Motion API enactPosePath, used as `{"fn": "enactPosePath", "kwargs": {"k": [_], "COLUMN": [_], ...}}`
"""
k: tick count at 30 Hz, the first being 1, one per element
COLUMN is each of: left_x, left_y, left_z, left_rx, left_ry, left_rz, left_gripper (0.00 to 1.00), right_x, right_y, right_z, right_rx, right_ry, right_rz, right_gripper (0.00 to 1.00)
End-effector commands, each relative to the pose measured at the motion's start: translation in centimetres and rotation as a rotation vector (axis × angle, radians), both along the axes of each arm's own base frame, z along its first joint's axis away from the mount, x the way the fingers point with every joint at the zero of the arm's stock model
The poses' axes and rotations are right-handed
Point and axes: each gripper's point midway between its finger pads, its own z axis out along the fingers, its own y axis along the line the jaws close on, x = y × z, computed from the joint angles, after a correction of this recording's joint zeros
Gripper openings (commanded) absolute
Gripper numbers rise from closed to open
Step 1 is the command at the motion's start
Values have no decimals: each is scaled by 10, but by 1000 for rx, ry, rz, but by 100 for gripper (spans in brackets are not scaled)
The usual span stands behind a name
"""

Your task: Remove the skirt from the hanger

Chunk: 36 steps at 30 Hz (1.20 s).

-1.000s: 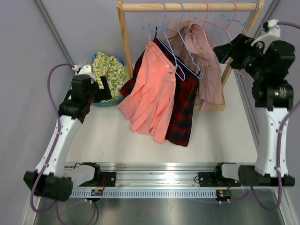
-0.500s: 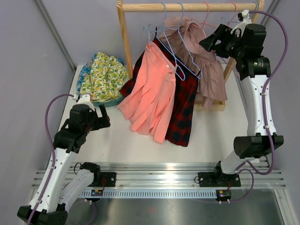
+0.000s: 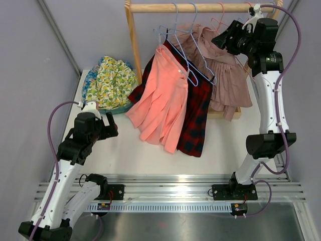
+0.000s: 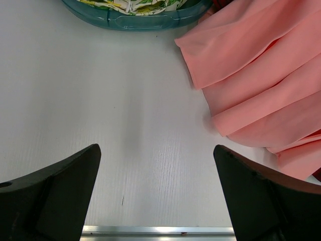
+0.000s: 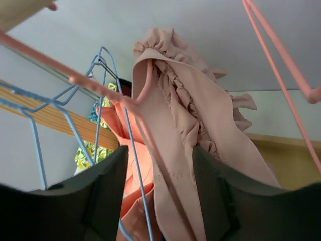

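Note:
My left gripper next moves up and to the right in the top view onto the dusty-pink skirt's hem (image 3: 228, 111), which hangs free past the plaid skirt.
A dusty-pink ruffled skirt (image 3: 226, 83) hangs on a pink hanger (image 3: 220, 22) from the wooden rail (image 3: 200, 7). A coral skirt (image 3: 163, 100) and a red plaid skirt (image 3: 198, 118) hang on blue hangers to its left. My right gripper (image 3: 223, 40) is open at the top of the dusty-pink skirt. In the right wrist view its jaws (image 5: 160, 201) straddle the skirt's waistband (image 5: 200, 125) and the pink hanger's wire (image 5: 115, 93). My left gripper (image 3: 111, 128) is open and empty, low over the table (image 4: 125, 125), left of the coral skirt's hem (image 4: 261, 85).
A teal basket (image 4: 140, 17) with floral cloth (image 3: 108, 80) sits at the back left by the rack's left post (image 3: 134, 50). A blue hanger wire (image 5: 133, 145) runs just left of the waistband. An empty pink hanger (image 5: 281, 60) hangs to the right.
My right arm has swung in from the right to the top of the dusty-pink skirt, and that skirt has shifted right. My left arm drew back from the basket, then stayed still.

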Motion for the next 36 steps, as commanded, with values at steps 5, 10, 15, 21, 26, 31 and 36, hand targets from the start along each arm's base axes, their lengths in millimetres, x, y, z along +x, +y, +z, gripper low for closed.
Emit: {"fn": "enactPosePath", "kwargs": {"k": [5, 10, 15, 21, 26, 31, 36], "left_x": [6, 7, 17, 31, 5, -25, -52], "left_y": [-6, -4, -28, -135, -251, -363, -428], "left_z": [9, 13, 52, 160, 245, 257, 268], "left_rx": [-22, -20, -64, -33, -129, -188, -254], "left_ry": [-45, -60, -156, -339, -472, -515, -537], "left_rz": [-18, -7, -105, -357, -557, -705, -773], "left_gripper": [99, 99, 99, 99, 99, 99, 99], "right_x": [-5, -11, -29, -66, -81, -97, -116], "right_y": [0, -2, 1, 3, -3, -15, -33], "right_z": [5, 21, 64, 98, 85, 71, 67], "right_rx": [-16, -20, -10, 10, 44, 54, 62], "right_ry": [-16, -53, -131, -208, -187, -160, -112], "right_rz": [-9, -14, 9, 24, -20, -94, -214], "right_gripper": [4, 0, 0, 0, 0, 0, 0]}}
